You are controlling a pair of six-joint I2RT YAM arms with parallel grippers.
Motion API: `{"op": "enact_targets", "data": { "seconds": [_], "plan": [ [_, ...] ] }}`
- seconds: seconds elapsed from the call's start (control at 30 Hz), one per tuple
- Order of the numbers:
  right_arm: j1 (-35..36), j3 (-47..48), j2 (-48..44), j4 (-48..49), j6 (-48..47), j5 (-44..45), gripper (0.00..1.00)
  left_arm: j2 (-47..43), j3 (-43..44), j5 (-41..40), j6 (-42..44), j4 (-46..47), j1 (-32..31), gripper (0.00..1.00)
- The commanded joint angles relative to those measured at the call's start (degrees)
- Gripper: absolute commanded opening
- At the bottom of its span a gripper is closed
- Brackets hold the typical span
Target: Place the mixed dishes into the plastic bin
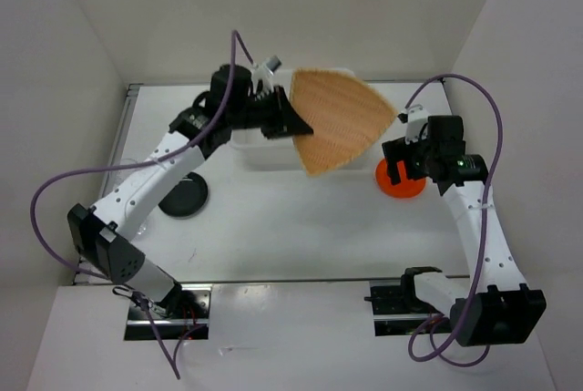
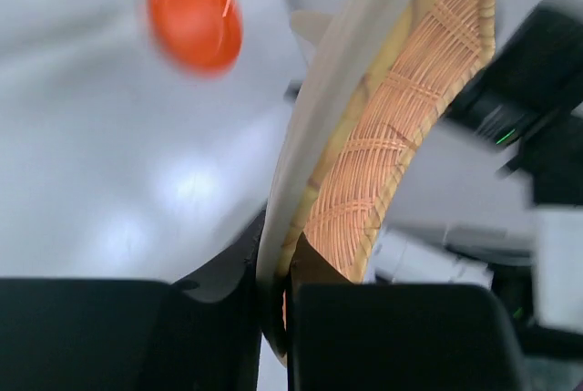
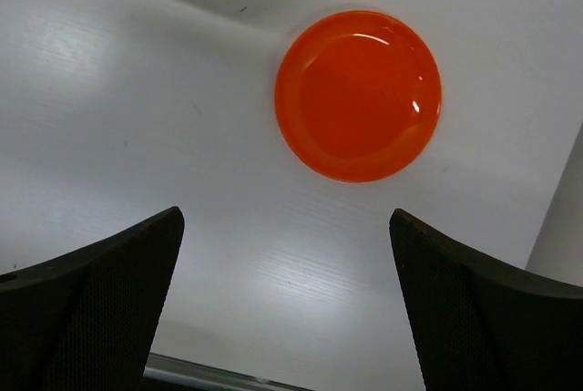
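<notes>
Next, my left gripper brings the fan-shaped plate [image 1: 338, 120] down and outward into the white plastic bin [image 1: 264, 150] and releases it, because the plate still hangs high up and short of the bin.
My left gripper [image 1: 290, 123] is shut on the narrow end of the tan woven fan-shaped plate [image 1: 338, 120] and holds it tilted high in the air, short of the white plastic bin [image 1: 264, 150]. The left wrist view shows the plate's edge [image 2: 383, 136] clamped between the jaws. The orange plate [image 1: 401, 182] lies flat on the table at the right, seen also in the right wrist view [image 3: 358, 95]. My right gripper [image 1: 397, 159] hovers open and empty just above it. The black plate [image 1: 184, 197] lies on the table at the left. The clear cups are hard to make out.
White walls enclose the table on the left, back and right. The left arm stretches diagonally over the table's left half. The bin is mostly hidden from the top view by the fan plate and left gripper.
</notes>
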Motion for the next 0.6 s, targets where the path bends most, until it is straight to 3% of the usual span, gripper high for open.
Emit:
{"op": "enact_targets", "data": {
  "seconds": [0.0, 0.37, 0.57],
  "plan": [
    [0.2, -2.2, -2.4, 6.2, 4.6, 6.8, 0.98, 7.7, 10.9, -3.2, -1.1, -0.1, 4.3, 0.0],
    [-1.5, -2.7, -6.5, 9.8, 8.3, 21.6, 0.98, 33.9, 31.5, -8.7, -7.5, -0.1, 11.0, 0.0],
    [-1.5, -5.4, -9.1, 10.4, 8.3, 23.3, 0.98, 45.7, 48.2, -15.3, -9.5, -7.3, 11.0, 0.0]
  ]
}}
